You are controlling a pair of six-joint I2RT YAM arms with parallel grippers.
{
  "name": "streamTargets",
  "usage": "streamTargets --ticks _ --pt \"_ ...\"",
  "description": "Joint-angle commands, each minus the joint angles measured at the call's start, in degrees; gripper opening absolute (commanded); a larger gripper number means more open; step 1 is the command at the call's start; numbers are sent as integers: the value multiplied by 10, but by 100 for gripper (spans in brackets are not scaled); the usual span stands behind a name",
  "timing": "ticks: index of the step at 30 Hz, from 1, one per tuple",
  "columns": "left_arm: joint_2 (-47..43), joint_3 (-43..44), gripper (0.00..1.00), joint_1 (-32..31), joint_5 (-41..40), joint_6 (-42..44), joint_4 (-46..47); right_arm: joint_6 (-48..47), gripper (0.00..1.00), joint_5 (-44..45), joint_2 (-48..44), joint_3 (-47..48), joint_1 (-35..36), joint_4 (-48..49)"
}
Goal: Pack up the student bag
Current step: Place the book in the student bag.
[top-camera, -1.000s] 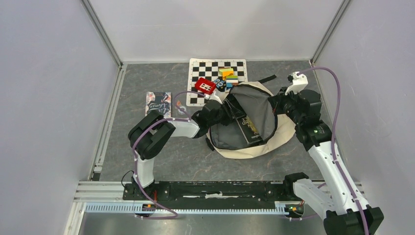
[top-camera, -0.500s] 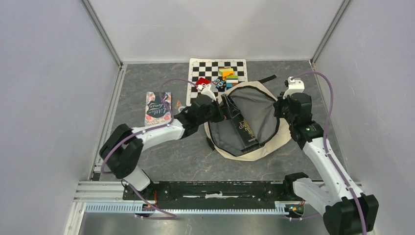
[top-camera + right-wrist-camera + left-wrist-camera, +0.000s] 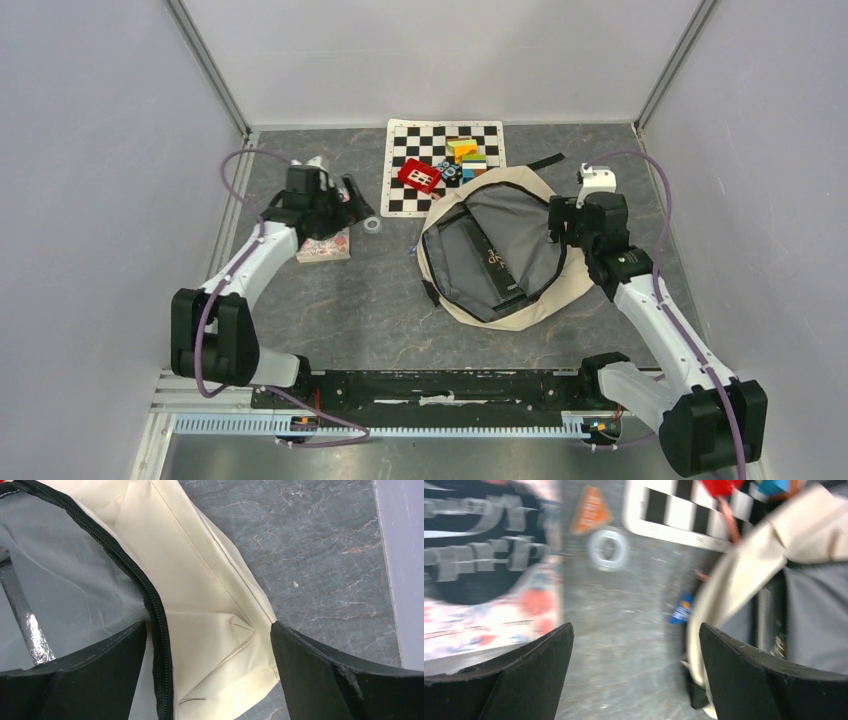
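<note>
I will next move my left gripper across the floral book [image 3: 325, 243] and down onto the book's edge that is farthest from the bag.
The student bag [image 3: 535, 290] lies open in the middle of the table, cream with a black zipper and grey lining. A black book [image 3: 497, 268] rests inside it. My right gripper [image 3: 556, 222] stands open over the bag's right rim. In the right wrist view its fingers [image 3: 320, 670] straddle the cream fabric [image 3: 210, 625] and the zipper [image 3: 156, 615], holding nothing. My left gripper [image 3: 352, 198] hovers open and empty above a floral book [image 3: 325, 243] at the left. The left wrist view is blurred; it shows that book [image 3: 484, 580] and the bag's edge [image 3: 744, 575].
A checkerboard mat [image 3: 400, 198] at the back carries a red toy [image 3: 419, 176] and coloured blocks [image 3: 465, 155]. A clear ring [image 3: 372, 225] and a small blue item [image 3: 413, 250] lie between the floral book and the bag. Walls close in on the left, right and back.
My left arm has pulled out of the bag and swung left over the floral book, leaving the black book inside. My right gripper has opened and let go of the bag's rim.
</note>
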Motion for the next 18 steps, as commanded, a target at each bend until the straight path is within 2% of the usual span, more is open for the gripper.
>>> streamTargets --ticks 1,4,9,18 --pt "-3 38 100 107 -5 102 -92 -16 98 -8 -39 41 -3 -15" --pt "26 53 100 183 -2 107 -98 -19 98 -51 -63 55 -3 -24" --pt "86 68 100 276 17 117 -93 -25 98 -85 -93 71 -3 -44" --pt "172 79 100 295 56 139 -99 -21 98 -109 -110 69 -3 -47"
